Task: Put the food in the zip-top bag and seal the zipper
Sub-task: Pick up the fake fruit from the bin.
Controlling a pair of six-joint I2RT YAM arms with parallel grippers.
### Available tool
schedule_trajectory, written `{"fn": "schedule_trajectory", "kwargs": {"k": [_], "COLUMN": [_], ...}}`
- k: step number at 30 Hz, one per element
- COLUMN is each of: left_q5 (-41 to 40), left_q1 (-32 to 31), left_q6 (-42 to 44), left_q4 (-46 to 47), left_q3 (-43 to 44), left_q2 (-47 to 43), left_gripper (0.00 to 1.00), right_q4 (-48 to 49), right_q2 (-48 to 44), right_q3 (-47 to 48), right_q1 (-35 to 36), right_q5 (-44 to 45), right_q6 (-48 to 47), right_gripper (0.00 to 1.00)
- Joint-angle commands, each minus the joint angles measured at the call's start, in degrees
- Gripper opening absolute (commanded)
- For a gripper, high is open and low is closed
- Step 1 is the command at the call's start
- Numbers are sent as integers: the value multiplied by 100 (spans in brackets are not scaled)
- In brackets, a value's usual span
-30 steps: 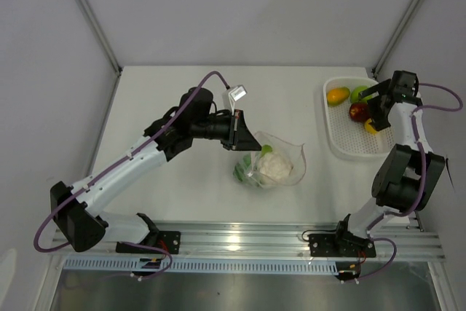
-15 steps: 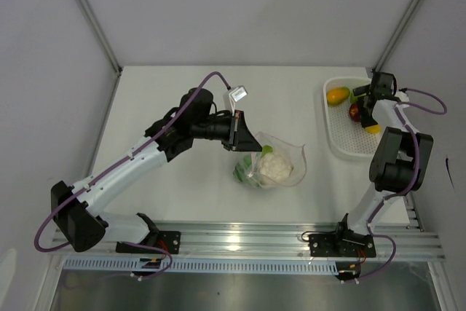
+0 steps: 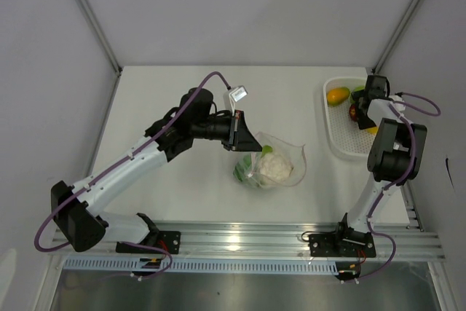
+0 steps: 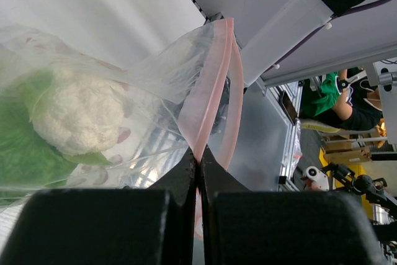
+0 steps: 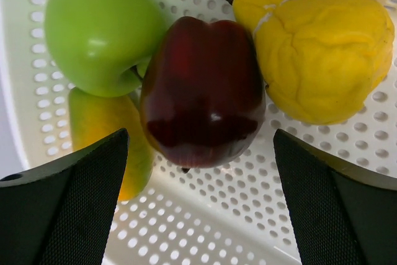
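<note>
Next, my right gripper will sink deeper into the white mesh basket [image 3: 342,143] and close on the red apple's sides, since its open fingers already straddle that fruit.
The clear dotted zip-top bag [image 3: 273,162] lies mid-table with the green-white cauliflower [image 3: 275,166] inside; it also shows in the left wrist view [image 4: 68,113]. My left gripper [image 3: 246,141] is shut on the bag's pink zipper strip [image 4: 208,91] and holds the mouth edge up. My right gripper [image 3: 362,105] is open over the white mesh basket [image 3: 342,143], its fingers on either side of the red apple [image 5: 201,91]. Beside the apple lie the green apple [image 5: 99,29], a yellow fruit [image 5: 322,54] and an orange-yellow fruit [image 5: 115,134].
The basket stands at the table's far right edge, against the frame post. The orange-yellow fruit [image 3: 337,95] lies at the basket's far left. An aluminium rail [image 3: 240,242] runs along the near edge by the arm bases.
My right gripper has moved left and down into the basket, over the red apple. The left arm and the bag have not moved.
</note>
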Motion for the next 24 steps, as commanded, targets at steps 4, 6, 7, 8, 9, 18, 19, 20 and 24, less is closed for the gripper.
{"fn": "schedule_trajectory", "kwargs": {"k": [4,6,7,8,9,18,19,20,24], "left_q5": [210,210,202,193,201,175,166,166,184], "left_q1": [42,42,42,42,42,34,42,34,34], "left_q6": [17,17,17,17,17,-27,-27,-27,-62], "left_q4": [141,132,132,114,114,132,132,132,167], "left_q3": [227,271,262,280,271,271,262,271,254], "left_q2": [104,130,148,157,166,236,236,245,271], "left_gripper": [1,1,1,1,1,1,1,1,1], "right_q4": [189,233,224,224,259,242,233,233,277], "right_q2": [338,417,496,523,549,646,638,638,655], "right_q3": [282,317,361,362,370,362,370,353,327], "right_q1": [76,84,84,84,84,76,76,67,32], "right_q5": [491,482,508,543,552,754,798,807,834], "right_q6": [47,3,-6,-6,-14,-260,-295,-322,-462], "right_gripper": [98,96,95,93,93,90,92,93,93]}}
